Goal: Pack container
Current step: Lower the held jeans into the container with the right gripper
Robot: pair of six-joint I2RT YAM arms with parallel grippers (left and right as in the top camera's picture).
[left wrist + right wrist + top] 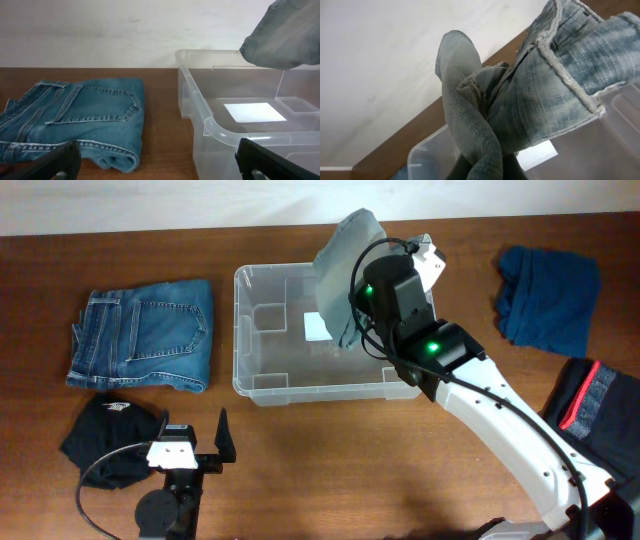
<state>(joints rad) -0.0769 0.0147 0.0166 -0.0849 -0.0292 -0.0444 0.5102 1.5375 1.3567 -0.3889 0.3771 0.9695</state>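
Note:
My right gripper will next move down to the container's bare bottom [337, 356] by the white label, which lies below it, and let go of the pale grey-blue jeans [345, 260].
The clear plastic container [262, 385] stands at the table's middle, holding nothing but the white label [318, 327] on its bottom. My right gripper [372, 298] is shut on pale grey-blue jeans [345, 260] and holds them above the container's right half; they fill the right wrist view [530, 105], where the fingertips show at the bottom edge. My left gripper [192, 452] is open and empty at the table's front left. The container's near corner also shows in the left wrist view [215, 125].
Folded blue jeans [145, 335] lie left of the container, also in the left wrist view [75, 120]. A black garment [105, 435] lies front left. A dark blue garment [545, 292] and a black one with a red stripe [595, 415] lie at right.

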